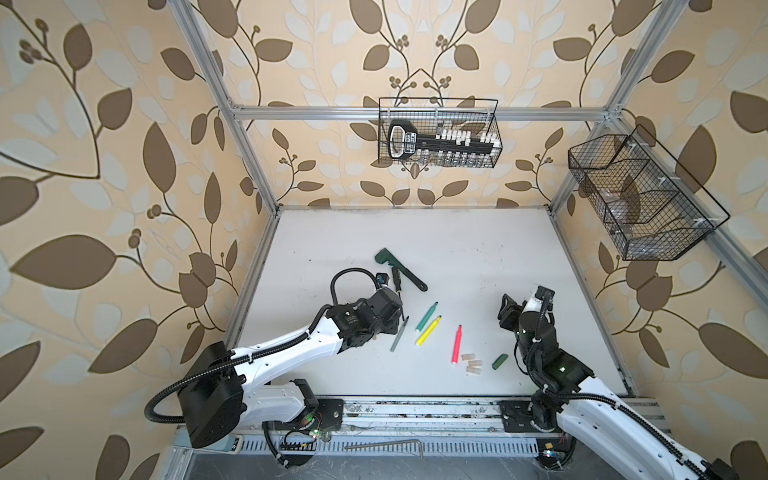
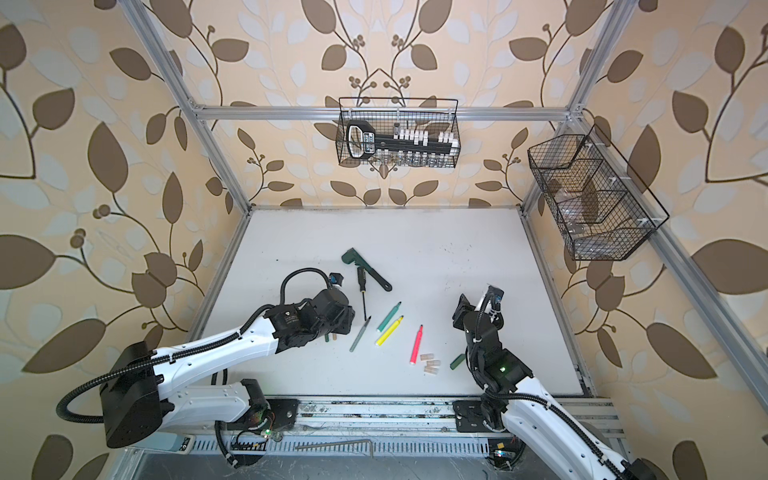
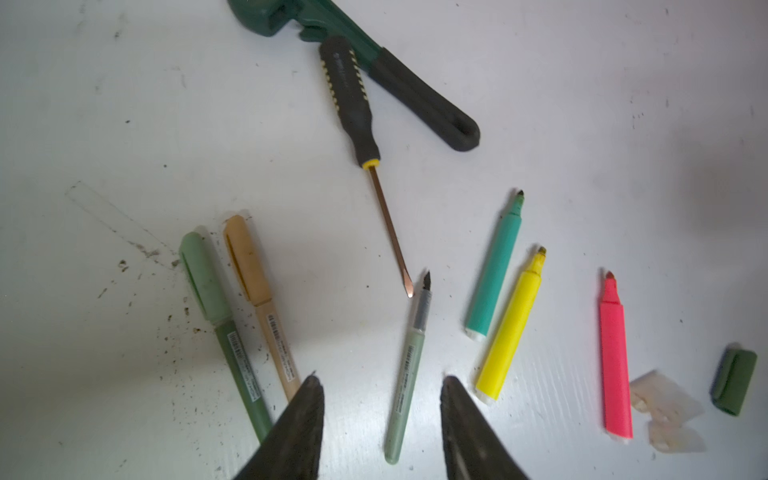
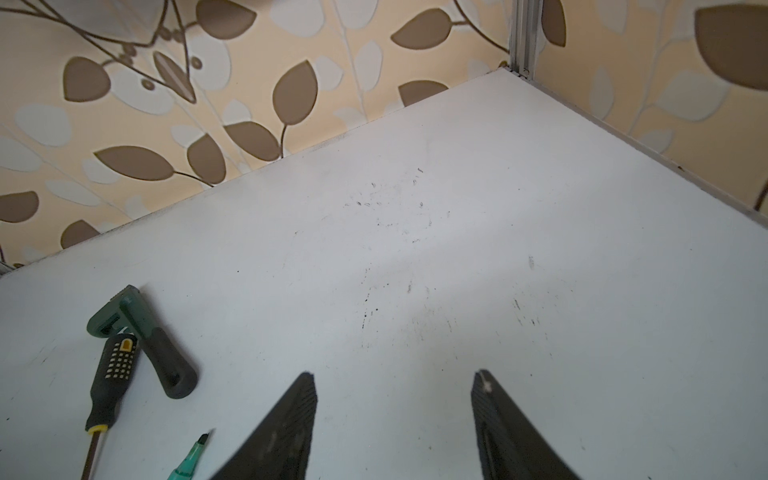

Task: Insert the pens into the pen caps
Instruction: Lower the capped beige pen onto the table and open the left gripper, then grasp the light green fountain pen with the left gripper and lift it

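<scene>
The grey-green pen's bare tip has to stay clear for capping, so my left gripper will next go down with a slight turn onto the grey-green pen's labelled body (image 1: 398,336) (image 3: 403,388) and close.
My left gripper (image 3: 380,380) hangs open above the table, and the uncapped grey-green pen (image 3: 409,365) lies on the surface between its fingers. Beside it lie a dark green pen wearing a grey-green cap (image 3: 205,282) and a gold-brown pen wearing its gold-brown cap (image 3: 247,259). The teal pen (image 1: 426,316), yellow pen (image 1: 428,331) and pink pen (image 1: 457,344) lie uncapped mid-table. Three beige caps (image 1: 471,362) and a dark green cap (image 1: 500,361) sit near the pink pen's tail. My right gripper (image 4: 395,374) is open over bare table, right of the caps.
A dark green wrench (image 1: 399,268) and a black-handled screwdriver (image 1: 397,282) lie just behind the pens. Wire baskets hang on the back wall (image 1: 439,133) and the right wall (image 1: 640,199). An aluminium frame borders the white table (image 1: 457,241).
</scene>
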Action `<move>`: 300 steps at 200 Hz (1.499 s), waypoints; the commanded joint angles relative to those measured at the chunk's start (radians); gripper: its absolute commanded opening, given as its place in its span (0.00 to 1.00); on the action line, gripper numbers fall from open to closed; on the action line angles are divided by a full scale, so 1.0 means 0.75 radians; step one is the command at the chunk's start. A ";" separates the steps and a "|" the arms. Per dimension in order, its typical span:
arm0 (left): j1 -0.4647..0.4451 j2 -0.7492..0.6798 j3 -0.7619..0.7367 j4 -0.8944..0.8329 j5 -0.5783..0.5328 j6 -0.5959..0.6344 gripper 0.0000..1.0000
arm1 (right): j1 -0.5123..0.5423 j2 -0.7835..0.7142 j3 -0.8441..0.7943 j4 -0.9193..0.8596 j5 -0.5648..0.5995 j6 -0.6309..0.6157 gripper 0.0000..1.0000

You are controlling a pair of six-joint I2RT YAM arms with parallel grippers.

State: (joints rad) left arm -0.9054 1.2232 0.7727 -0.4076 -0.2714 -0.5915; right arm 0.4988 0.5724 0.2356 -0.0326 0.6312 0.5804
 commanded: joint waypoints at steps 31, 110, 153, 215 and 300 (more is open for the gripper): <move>-0.088 0.159 0.050 -0.050 0.053 0.101 0.44 | -0.007 0.002 -0.024 0.017 -0.014 0.012 0.60; -0.089 0.368 0.100 -0.041 0.150 0.151 0.44 | -0.008 0.014 -0.020 0.021 -0.015 0.012 0.61; -0.089 0.477 0.135 -0.092 0.155 0.147 0.36 | -0.010 0.016 -0.020 0.023 -0.017 0.012 0.61; -0.089 0.546 0.164 -0.138 0.124 0.131 0.20 | -0.014 0.016 -0.020 0.025 -0.021 0.012 0.61; -0.088 0.695 0.245 -0.201 0.108 0.098 0.06 | -0.018 0.018 -0.020 0.025 -0.028 0.012 0.61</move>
State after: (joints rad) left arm -0.9691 1.7023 0.9585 -0.4984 -0.1696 -0.4999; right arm 0.4904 0.5850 0.2356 -0.0254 0.6201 0.5835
